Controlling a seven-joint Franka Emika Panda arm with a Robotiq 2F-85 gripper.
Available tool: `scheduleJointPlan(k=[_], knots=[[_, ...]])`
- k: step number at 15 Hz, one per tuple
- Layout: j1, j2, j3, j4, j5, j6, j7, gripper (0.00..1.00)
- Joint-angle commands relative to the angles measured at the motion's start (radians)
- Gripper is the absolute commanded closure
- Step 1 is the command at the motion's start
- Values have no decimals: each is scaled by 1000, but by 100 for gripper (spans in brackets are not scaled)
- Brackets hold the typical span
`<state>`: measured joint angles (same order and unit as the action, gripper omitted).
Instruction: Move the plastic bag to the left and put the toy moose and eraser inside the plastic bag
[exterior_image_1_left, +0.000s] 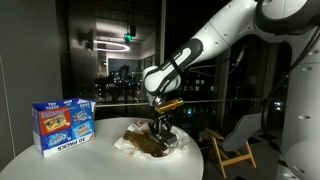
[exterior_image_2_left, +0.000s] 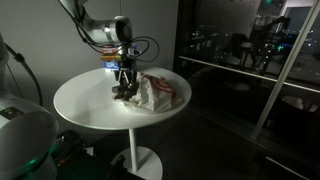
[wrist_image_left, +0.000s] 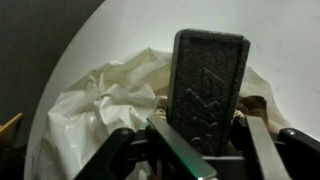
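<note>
The dark grey eraser still hangs above the folds of the crumpled white plastic bag (exterior_image_1_left: 128, 143), so the robot's gripper next needs to move outward over the bag and release the eraser into them.
My gripper (wrist_image_left: 205, 135) is shut on a dark grey rectangular eraser (wrist_image_left: 207, 80), with a finger on each side of it. The eraser hangs just over the crumpled white plastic bag (wrist_image_left: 95, 105). In both exterior views the gripper (exterior_image_1_left: 160, 122) (exterior_image_2_left: 125, 82) points down at the bag (exterior_image_1_left: 128, 143) (exterior_image_2_left: 160, 92) on the round white table (exterior_image_1_left: 60, 160) (exterior_image_2_left: 90, 110). The brown toy moose (exterior_image_1_left: 150, 147) lies on or in the bag under the gripper. A brown bit of it shows beside the right finger in the wrist view (wrist_image_left: 262, 102).
A blue and white snack box (exterior_image_1_left: 62, 125) stands upright at one side of the table, apart from the bag. A wooden chair (exterior_image_1_left: 230, 150) stands beyond the table edge. Dark windows are behind.
</note>
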<state>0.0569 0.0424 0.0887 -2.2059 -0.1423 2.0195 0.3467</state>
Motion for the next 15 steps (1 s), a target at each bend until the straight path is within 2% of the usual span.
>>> scheduleJointPlan(k=[1,7,10,15], knots=[[-3,116,-29,171,-7,-85,-15,66],[-21,259,-52,361,136,-252,-116,66],[-39,290,-36,415,256,-344,-229,66],[-32,353,-59,508,289,-480,-184,66]])
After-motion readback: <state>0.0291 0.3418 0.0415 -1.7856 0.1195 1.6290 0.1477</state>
